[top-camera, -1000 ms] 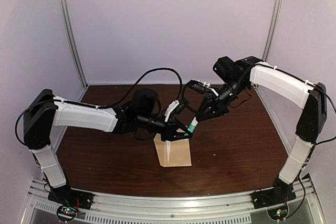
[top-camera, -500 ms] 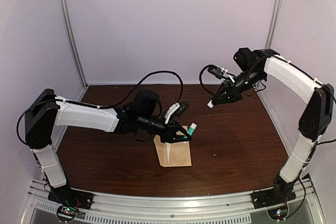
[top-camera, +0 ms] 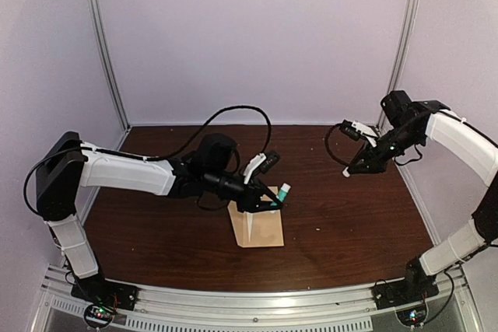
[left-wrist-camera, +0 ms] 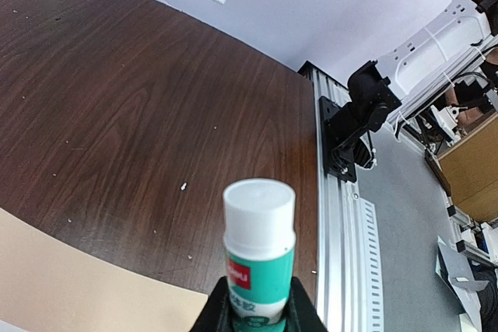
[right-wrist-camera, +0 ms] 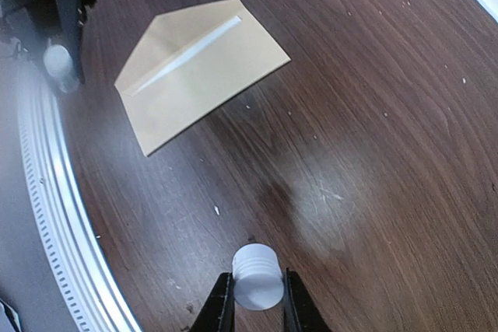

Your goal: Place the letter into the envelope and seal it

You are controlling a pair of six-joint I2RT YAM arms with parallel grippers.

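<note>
My right gripper lowers the small white ribbed cap onto the open wood (top-camera: 345, 207) (right-wrist-camera: 292, 254) below next.
The tan envelope (top-camera: 261, 229) lies on the table with its flap open, a pale strip along the flap (right-wrist-camera: 198, 43). The letter is out of view. Just above the envelope's far edge, my left gripper (top-camera: 272, 202) is shut on a green glue stick (left-wrist-camera: 259, 258) with its white end pointing away. My right gripper (top-camera: 348, 170) is raised over the right side of the table, well away from the envelope, and shut on the small white ribbed cap (right-wrist-camera: 257, 277). From the right wrist view, the left gripper (right-wrist-camera: 58, 52) and its stick show blurred at the upper left.
A slotted aluminium rail (top-camera: 257, 301) runs along the table's near edge, with both arm bases bolted to it. White walls and metal posts (top-camera: 105, 44) close in the back and sides. A black cable (top-camera: 233, 110) loops above the left arm.
My right gripper has pulled away from the glue stick, carrying the white cap to the right and back. The left gripper and glue stick have stayed put over the envelope.
</note>
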